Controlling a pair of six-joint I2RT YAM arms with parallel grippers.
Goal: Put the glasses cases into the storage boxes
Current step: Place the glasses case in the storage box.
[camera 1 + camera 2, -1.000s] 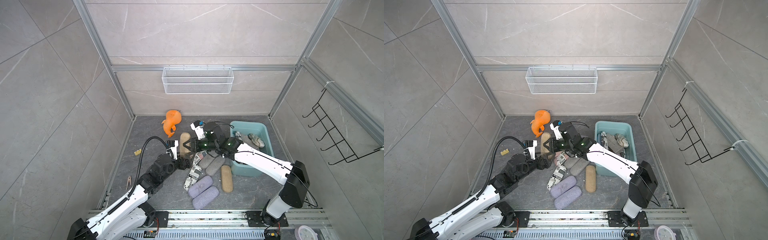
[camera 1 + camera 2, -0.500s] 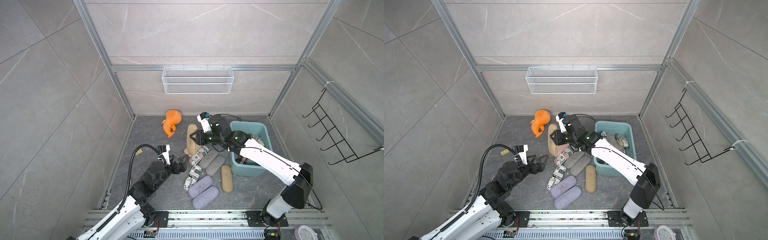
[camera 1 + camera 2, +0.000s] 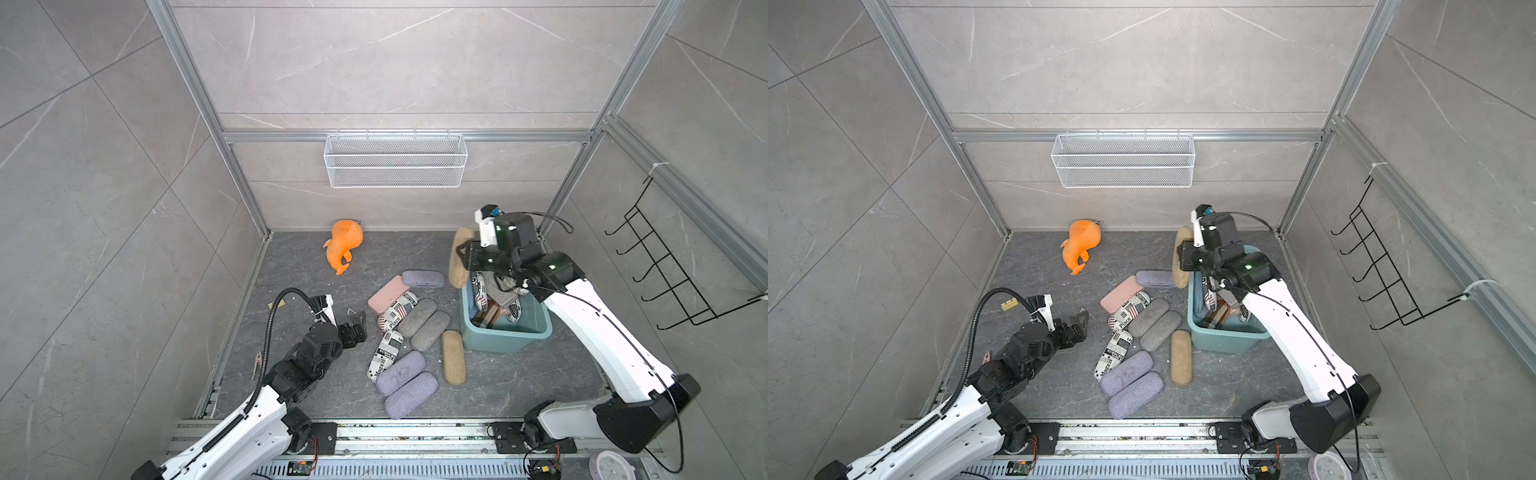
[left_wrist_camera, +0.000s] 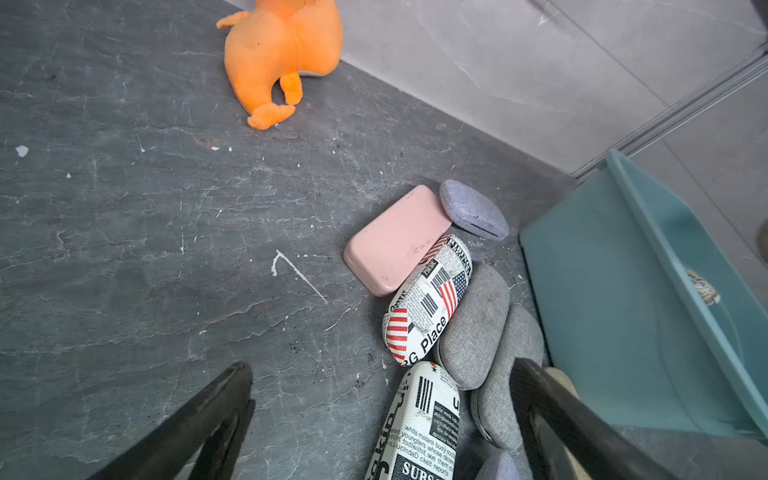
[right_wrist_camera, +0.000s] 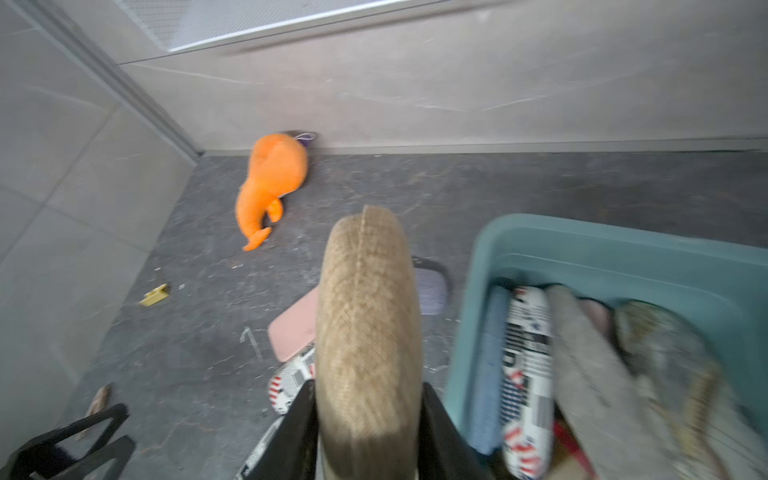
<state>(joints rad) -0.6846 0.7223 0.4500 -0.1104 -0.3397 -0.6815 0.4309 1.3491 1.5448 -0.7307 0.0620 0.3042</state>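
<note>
I will next move my right gripper over the teal box's rim and down onto the grey case inside to let go, because the tan case (image 3: pixel 458 262) still hangs outside.
My right gripper (image 5: pixel 368 415) is shut on a tan fabric glasses case (image 3: pixel 458 262), held on end in the air by the far left corner of the teal storage box (image 3: pixel 507 336). Several cases lie inside the box. Left of it, a pile rests on the floor: a pink case (image 3: pixel 386 297), a flag-print one (image 3: pixel 397 313), two grey ones (image 3: pixel 417 318), another tan one (image 3: pixel 453 361), a newspaper-print one (image 3: pixel 386 357) and lilac ones (image 3: pixel 401 372). Just left of the pile, my left gripper (image 3: pixel 353 328) hangs open and empty, low over the floor.
An orange plush toy (image 3: pixel 343 245) lies by the back wall. A white wire basket (image 3: pixel 395 160) hangs on that wall and a black hook rack (image 3: pixel 665 274) on the right wall. A clothespin (image 3: pixel 257 361) and a small yellow piece (image 3: pixel 1009 305) sit at the left floor edge.
My right gripper has carried the tan case up and to the right, from above the pile to the box's far corner. My left arm has drawn back toward the front left, away from the pile.
</note>
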